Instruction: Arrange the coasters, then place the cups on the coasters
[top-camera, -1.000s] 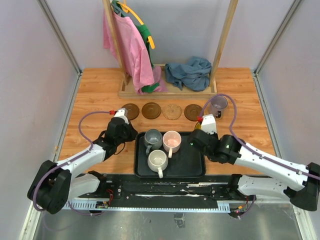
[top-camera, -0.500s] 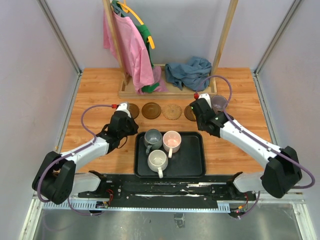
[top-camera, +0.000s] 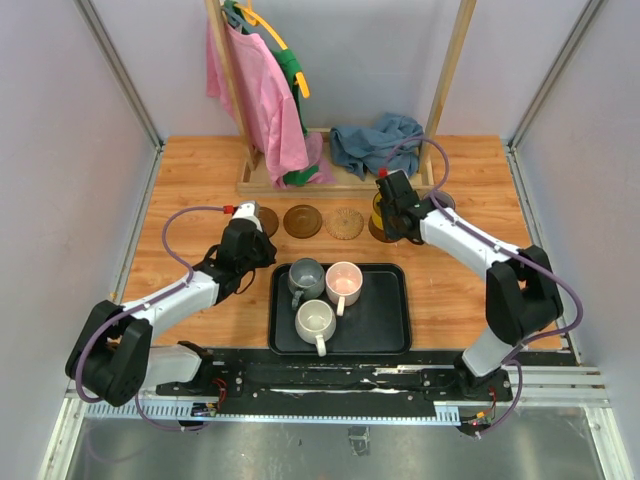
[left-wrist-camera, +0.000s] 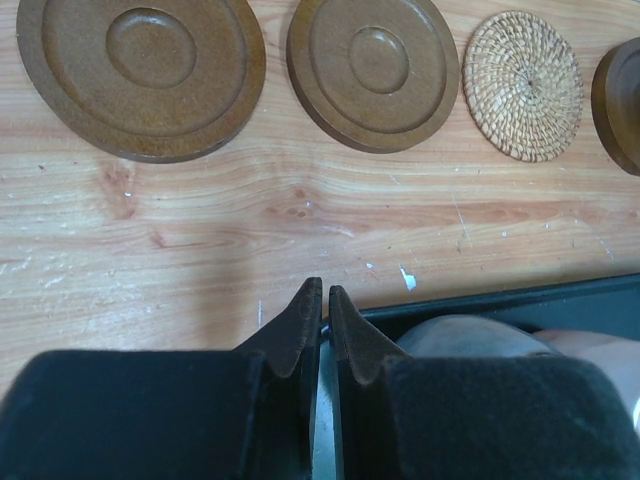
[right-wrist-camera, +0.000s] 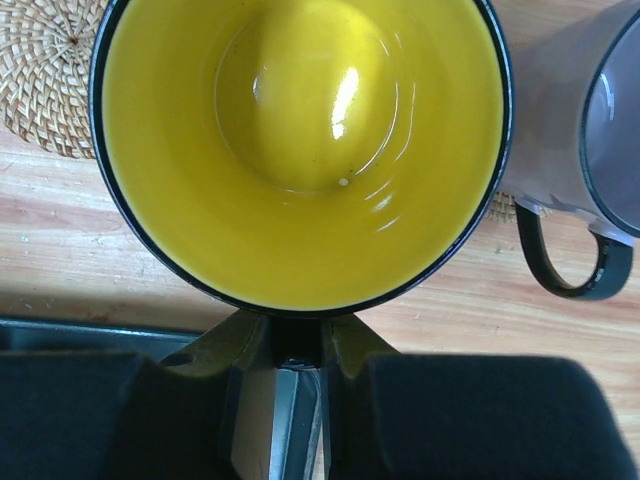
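The yellow cup is still over the dark coaster, which lies below it. My right gripper should lower the cup onto the middle of the dark coaster (top-camera: 378, 230) and let go of the handle.
The yellow cup (right-wrist-camera: 300, 150) fills the right wrist view, and my right gripper (right-wrist-camera: 297, 345) is shut on its handle. From above, this cup (top-camera: 378, 212) sits over a dark coaster (top-camera: 377, 236); I cannot tell whether they touch. Just right of it, the lavender cup (right-wrist-camera: 575, 110) stands on a woven coaster (right-wrist-camera: 505, 208). Two dark coasters (left-wrist-camera: 140, 75) (left-wrist-camera: 373, 70) and a woven one (left-wrist-camera: 522, 85) lie bare. My left gripper (left-wrist-camera: 323, 295) is shut and empty at the black tray's (top-camera: 390, 310) far left corner. Grey (top-camera: 305, 275), pink (top-camera: 343, 282) and white (top-camera: 316, 320) cups stand in the tray.
A wooden clothes rack (top-camera: 335, 182) stands at the back, with pink and green garments (top-camera: 262, 100) hanging on it. A blue cloth (top-camera: 380, 145) is heaped on its base. Side walls close the table in on the left and right.
My right arm swung from beside the tray back to the coaster row, carrying the yellow cup over the fourth coaster. The left arm shifted slightly, then held still.
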